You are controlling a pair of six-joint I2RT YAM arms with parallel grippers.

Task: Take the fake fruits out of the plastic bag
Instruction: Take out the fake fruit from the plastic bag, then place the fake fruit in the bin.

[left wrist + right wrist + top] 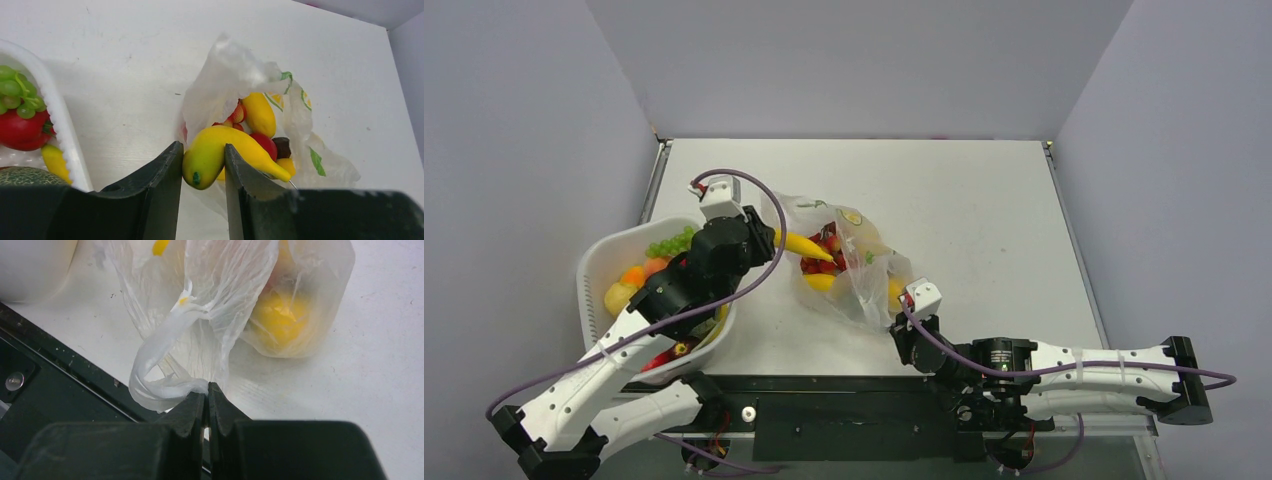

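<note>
My left gripper goes to the left in the top view next, above the other fruits, and releases the long yellow fruit. Those other fruits already lie in the white basket.
My left gripper [203,162] is shut on a yellow fake banana [220,152], held over the plastic bag's mouth; from above that fruit [802,245] sticks out from the gripper [769,240]. The plastic bag [849,265] lies crumpled mid-table with red, yellow and dark fake fruits [260,117] inside. My right gripper [206,392] is shut on the bag's twisted loop handle [160,390] at the bag's near corner, close to the table's front edge; from above the right gripper [904,322] sits at that corner. A yellow fruit [280,320] shows through the film.
A white oval basket [594,270] stands at the left under my left arm, with green grapes [669,243], orange, yellow and red fruits in it. The table's dark front rail [50,395] runs just below the right gripper.
</note>
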